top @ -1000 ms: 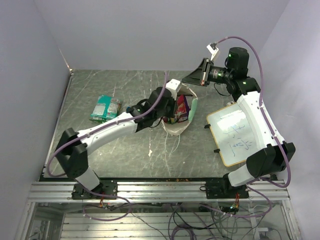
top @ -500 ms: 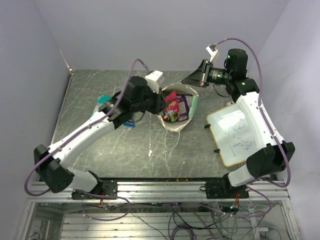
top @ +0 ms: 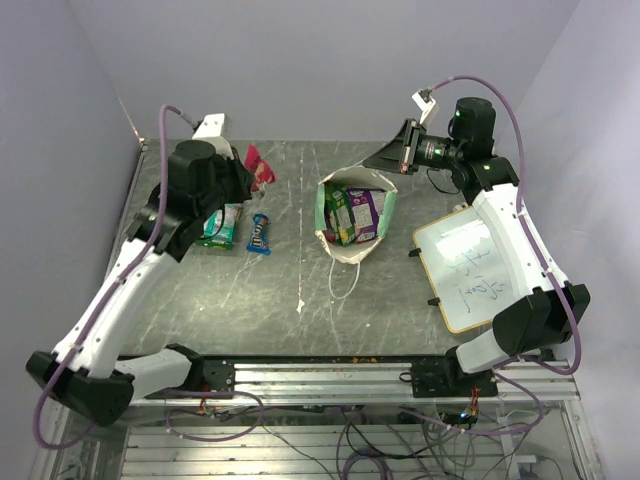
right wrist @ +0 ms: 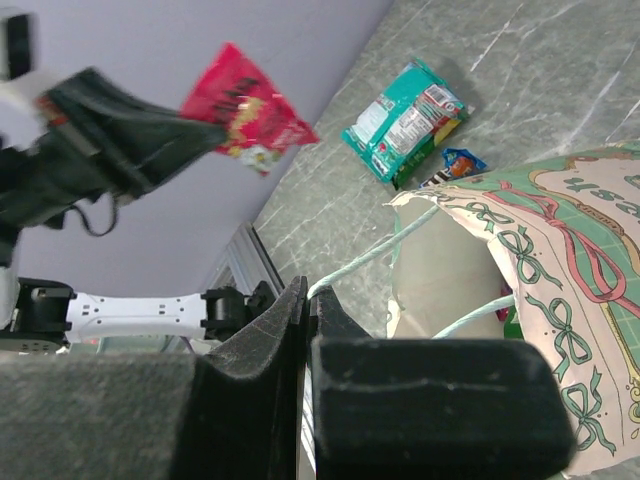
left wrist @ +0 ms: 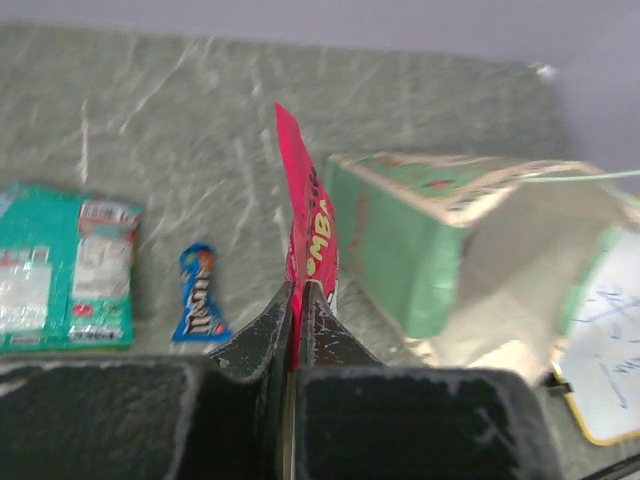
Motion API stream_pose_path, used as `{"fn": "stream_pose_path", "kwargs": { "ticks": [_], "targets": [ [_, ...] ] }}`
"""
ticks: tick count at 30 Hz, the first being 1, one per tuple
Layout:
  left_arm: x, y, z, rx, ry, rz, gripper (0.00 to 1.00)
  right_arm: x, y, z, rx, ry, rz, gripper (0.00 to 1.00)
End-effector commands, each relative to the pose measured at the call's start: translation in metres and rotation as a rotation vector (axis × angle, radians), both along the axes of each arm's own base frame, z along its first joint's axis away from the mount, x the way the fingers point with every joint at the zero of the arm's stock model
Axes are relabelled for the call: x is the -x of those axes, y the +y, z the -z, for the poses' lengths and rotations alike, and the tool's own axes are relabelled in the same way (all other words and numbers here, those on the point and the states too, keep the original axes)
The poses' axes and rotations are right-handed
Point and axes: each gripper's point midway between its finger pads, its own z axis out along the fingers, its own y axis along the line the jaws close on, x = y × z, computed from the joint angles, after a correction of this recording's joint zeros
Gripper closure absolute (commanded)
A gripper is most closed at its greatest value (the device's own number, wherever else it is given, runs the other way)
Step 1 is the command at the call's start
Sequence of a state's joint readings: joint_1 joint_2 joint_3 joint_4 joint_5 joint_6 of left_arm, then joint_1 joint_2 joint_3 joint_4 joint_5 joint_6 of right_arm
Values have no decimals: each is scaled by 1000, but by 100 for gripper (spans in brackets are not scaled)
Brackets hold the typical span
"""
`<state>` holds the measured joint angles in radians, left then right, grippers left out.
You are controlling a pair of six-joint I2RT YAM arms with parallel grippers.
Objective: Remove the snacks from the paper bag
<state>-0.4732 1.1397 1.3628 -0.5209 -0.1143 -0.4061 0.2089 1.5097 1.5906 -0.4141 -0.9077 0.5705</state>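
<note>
Next, the left gripper lowers the red packet [top: 259,166], toward the right in the top view, onto the table between blue bar and paper bag, since that gap is empty.
The paper bag [top: 387,212] stands open at mid-table, with green [top: 341,213] and purple [top: 365,209] snacks inside. My right gripper [top: 384,158] is shut on the bag's pale string handle [right wrist: 380,255], pinched at the fingertips [right wrist: 308,295], and holds the bag's back rim up. My left gripper [top: 240,176] hangs above the table's back left, shut on a small red packet [top: 259,166], which stands edge-on between the jaws [left wrist: 310,220]. Below it on the table lie a blue bar [top: 260,234] and a green bag [top: 220,225]. The bag's mint side [left wrist: 400,250] is to the packet's right.
A wood-framed whiteboard [top: 465,270] lies flat on the right, under the right arm. A second string handle [top: 345,280] trails from the bag toward the near edge. Grey walls close in the back and both sides.
My left arm lifted the red packet out of the bag and swung it left to the back-left corner. The right gripper and the bag stayed put.
</note>
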Motion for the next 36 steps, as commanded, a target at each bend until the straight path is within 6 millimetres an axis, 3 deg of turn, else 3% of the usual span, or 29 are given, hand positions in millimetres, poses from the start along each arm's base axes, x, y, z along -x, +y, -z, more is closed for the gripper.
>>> {"fn": "stream_pose_path", "kwargs": {
  "ticks": [1, 5, 11, 13, 15, 20, 24, 28, 29, 30, 31, 34, 36],
  "targets": [
    [-21, 3, 87, 19, 251, 21, 93, -1, 0, -6, 5, -39, -5, 100],
    [-30, -18, 152, -3, 436, 208, 93, -2, 0, -8, 2, -33, -9, 100],
    [-35, -39, 210, -72, 613, 427, 93, -1, 1, -6, -2, -22, -15, 100],
    [-31, -44, 242, -88, 749, 495, 93, 0, 2, -4, -7, -15, -18, 100],
    [-31, -45, 259, -101, 831, 522, 93, 0, 2, -3, -9, -10, -21, 100],
    [-54, -47, 269, -136, 819, 522, 93, -2, 2, -3, -1, -11, -24, 100],
    [-57, -41, 289, -195, 911, 523, 92, -1, 2, -3, -1, -9, -25, 100],
    [-67, -26, 294, -281, 916, 455, 75, 0, 2, -3, 0, -6, -27, 100],
    [-72, -24, 288, -292, 896, 437, 65, 0, 2, -3, 1, -4, -27, 100],
    [-78, -22, 282, -304, 876, 406, 47, 0, 2, -2, 1, -3, -27, 100],
    [-81, -20, 275, -308, 860, 385, 39, 0, 2, -2, -1, 1, -29, 100],
    [-89, -20, 249, -296, 808, 336, 32, 1, 3, 0, -4, 6, -36, 100],
    [-90, -21, 221, -264, 746, 305, 30, 1, 3, 1, -4, 7, -40, 100]
  ]
}}
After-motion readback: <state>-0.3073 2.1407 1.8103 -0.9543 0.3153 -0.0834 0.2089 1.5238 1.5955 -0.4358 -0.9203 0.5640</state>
